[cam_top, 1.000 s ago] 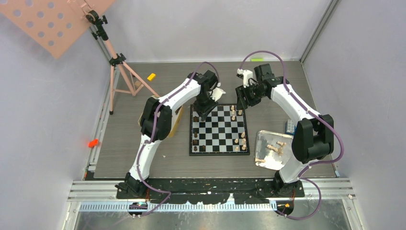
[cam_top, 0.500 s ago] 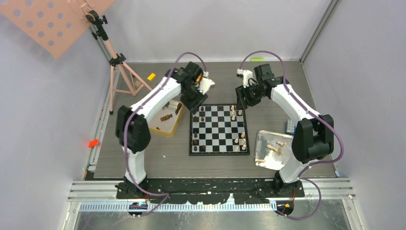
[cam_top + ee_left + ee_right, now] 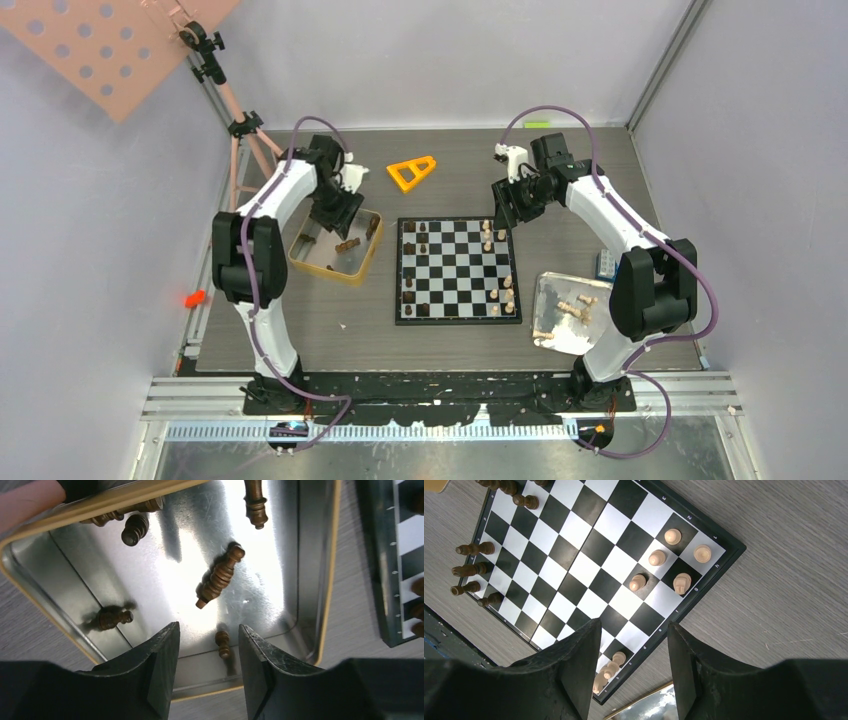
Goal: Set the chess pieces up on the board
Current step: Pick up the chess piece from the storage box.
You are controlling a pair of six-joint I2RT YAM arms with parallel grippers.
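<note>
The left gripper lowers to the tin's middle dark piece below next, clear of the others, open fingers around its ringed body (image 3: 347,245) (image 3: 219,577), and closes.
The board (image 3: 458,268) lies mid-table. Dark chess pieces (image 3: 410,290) stand along its left side and pale ones (image 3: 507,293) along its right. My left gripper (image 3: 335,212) hangs open over the gold tin (image 3: 312,262) left of the board. In the left wrist view, that gripper (image 3: 207,635) holds nothing. Several dark pieces lie loose in the tin below, one (image 3: 218,575) in the middle and a small one (image 3: 223,644) seen between the fingers. My right gripper (image 3: 505,205) hovers open and empty above the board's far right corner, over standing pale pieces (image 3: 657,557).
A silver tray (image 3: 548,283) with several pale pieces sits right of the board. An orange triangle (image 3: 411,172) lies beyond the board. A tripod (image 3: 240,150) stands at the far left. A blue brick (image 3: 605,262) is near the right arm and an orange block (image 3: 194,298) off the mat's left edge.
My left arm swung from the board's far left corner to above the tin, leaving a dark piece standing there, and its jaws widened. The right arm has not moved.
</note>
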